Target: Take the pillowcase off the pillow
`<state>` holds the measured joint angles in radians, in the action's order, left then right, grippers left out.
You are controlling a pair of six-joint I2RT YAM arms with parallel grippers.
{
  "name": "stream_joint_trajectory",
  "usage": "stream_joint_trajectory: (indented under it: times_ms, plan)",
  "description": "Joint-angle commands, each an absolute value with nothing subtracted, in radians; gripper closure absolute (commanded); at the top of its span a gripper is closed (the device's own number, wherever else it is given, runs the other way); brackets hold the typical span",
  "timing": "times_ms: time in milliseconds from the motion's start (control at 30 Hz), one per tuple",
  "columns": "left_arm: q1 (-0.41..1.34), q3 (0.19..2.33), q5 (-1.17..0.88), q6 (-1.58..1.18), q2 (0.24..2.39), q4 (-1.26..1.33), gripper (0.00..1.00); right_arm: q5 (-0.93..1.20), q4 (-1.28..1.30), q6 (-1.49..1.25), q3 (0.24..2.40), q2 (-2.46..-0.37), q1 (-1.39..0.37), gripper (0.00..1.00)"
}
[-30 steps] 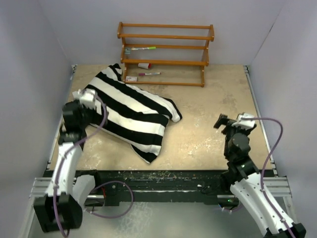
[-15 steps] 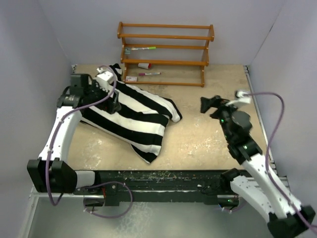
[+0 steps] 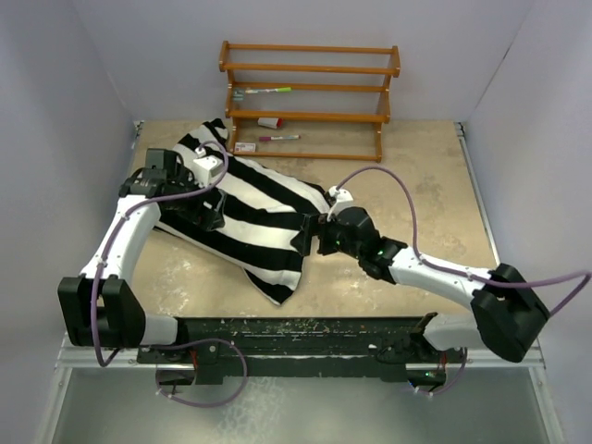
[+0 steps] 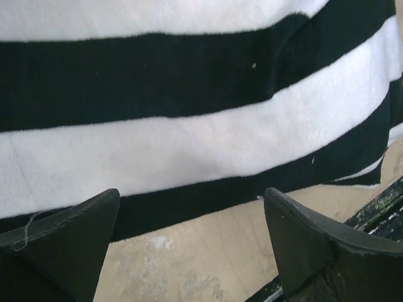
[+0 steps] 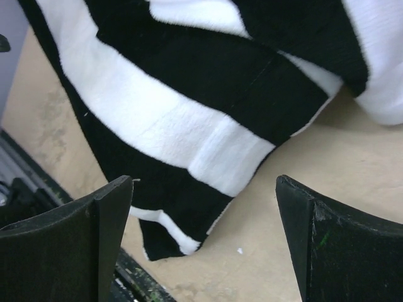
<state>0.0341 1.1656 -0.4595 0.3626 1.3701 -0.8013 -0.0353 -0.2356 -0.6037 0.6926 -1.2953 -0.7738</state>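
Note:
The right gripper moves down and slightly back onto the pillowcase's edge beside its near corner next, as that corner lies flat between my fingers.
The black and white striped pillowcase [image 3: 245, 208] lies flat and loosely folded on the left half of the table, with no pillow inside it. My left gripper [image 3: 209, 211] hovers over its left part, open and empty; the left wrist view shows the stripes [image 4: 189, 100] and bare table between the fingertips [image 4: 75, 239]. My right gripper [image 3: 305, 239] has reached across to the pillowcase's right edge, open and empty. The right wrist view shows the striped near corner [image 5: 182, 163] between its wide-apart fingers [image 5: 94, 239].
A wooden rack [image 3: 310, 97] stands at the back with markers [image 3: 268, 91] and small items on its shelves. The table's dark front rail [image 3: 305, 333] runs along the near edge. Grey walls close in both sides.
The right arm has swung far left, from the right side to the pillowcase's right edge. The left gripper has moved only slightly, staying over the pillowcase.

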Motion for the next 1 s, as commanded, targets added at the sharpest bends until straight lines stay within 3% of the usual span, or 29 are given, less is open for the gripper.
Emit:
stream_joint_trajectory:
  times_ms: [0,400,600,667,800,833,967]
  plan:
    - [0.012,1.141,-0.472,0.453,1.296,-0.836,0.01,0.158,-0.519,-0.728,0.634,-1.350,-0.776,0.05]
    - [0.012,1.184,-0.562,0.484,1.219,-0.923,0.01,0.183,-0.675,-0.883,0.599,-1.610,-0.796,0.22]
    - [0.014,1.204,-0.581,0.485,1.209,-0.930,0.01,0.143,-0.720,-0.910,0.521,-1.574,-0.799,0.28]
    - [0.016,1.209,-0.583,0.480,1.211,-0.925,0.01,0.155,-0.753,-0.918,0.513,-1.564,-0.798,0.40]
    - [0.024,1.213,-0.591,0.462,1.207,-0.928,0.01,0.222,-0.810,-0.936,0.549,-1.555,-0.799,0.94]
    - [0.028,1.213,-0.592,0.458,1.203,-0.928,0.01,0.230,-0.807,-0.937,0.562,-1.542,-0.799,1.00]
    - [0.060,1.211,-0.591,0.464,1.180,-0.956,0.01,0.229,-0.703,-0.921,0.627,-1.433,-0.799,1.00]
